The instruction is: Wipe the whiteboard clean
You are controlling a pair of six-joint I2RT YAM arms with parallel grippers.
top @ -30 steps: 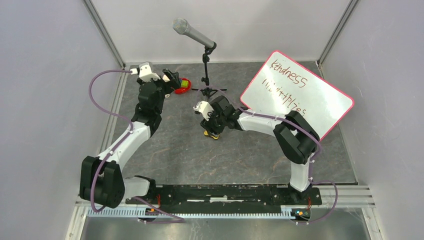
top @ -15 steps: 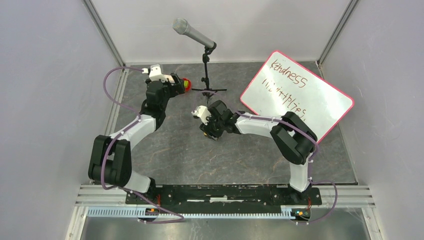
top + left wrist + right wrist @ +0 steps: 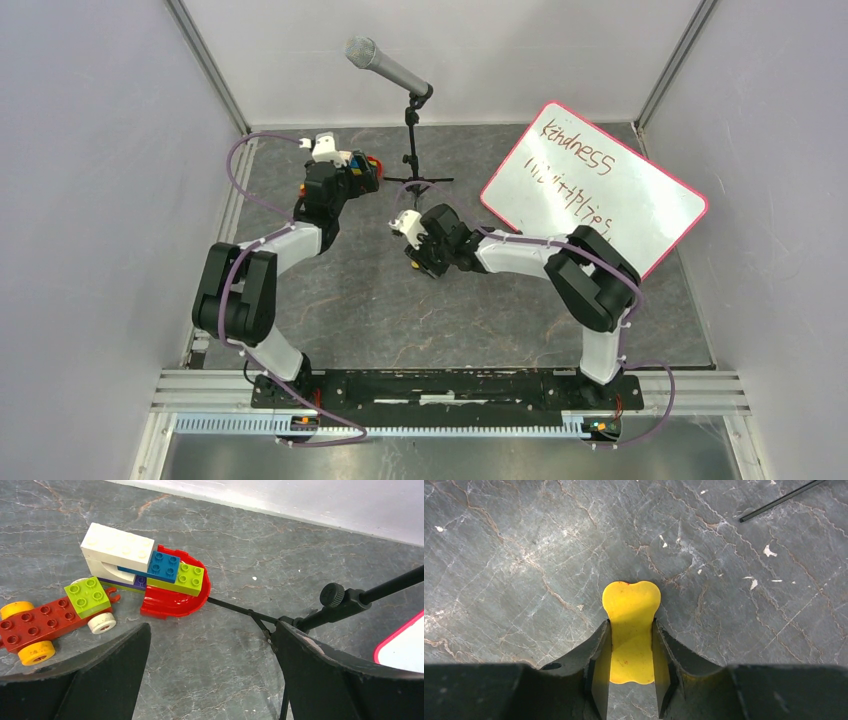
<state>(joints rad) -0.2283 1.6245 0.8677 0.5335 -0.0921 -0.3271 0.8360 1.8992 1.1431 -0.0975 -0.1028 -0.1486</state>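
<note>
My right gripper should next swing outward onto the whiteboard [image 3: 600, 190], which is to its right in the top view, and let go of the eraser between the unwiped red lines.
The whiteboard [image 3: 600, 190] lies at the back right, white with a pink-red frame and red writing on it. Its corner shows at the right edge of the left wrist view [image 3: 406, 652]. My right gripper [image 3: 425, 265] is left of the board, over the grey floor. In the right wrist view it [image 3: 631, 627] is shut on a yellow eraser [image 3: 631, 605] that sticks out past the fingertips. My left gripper [image 3: 362, 172] is at the back centre-left, open and empty [image 3: 212, 627], far from the board.
A microphone [image 3: 385, 65] on a black tripod stand [image 3: 412, 180] is at the back middle; a stand leg [image 3: 240, 611] runs between my left jaws. A red brick boat [image 3: 165, 580] and brick car [image 3: 55, 615] lie beside it. Walls enclose the table.
My left arm has come down by the brick toys. My right gripper has closed on the yellow eraser.
</note>
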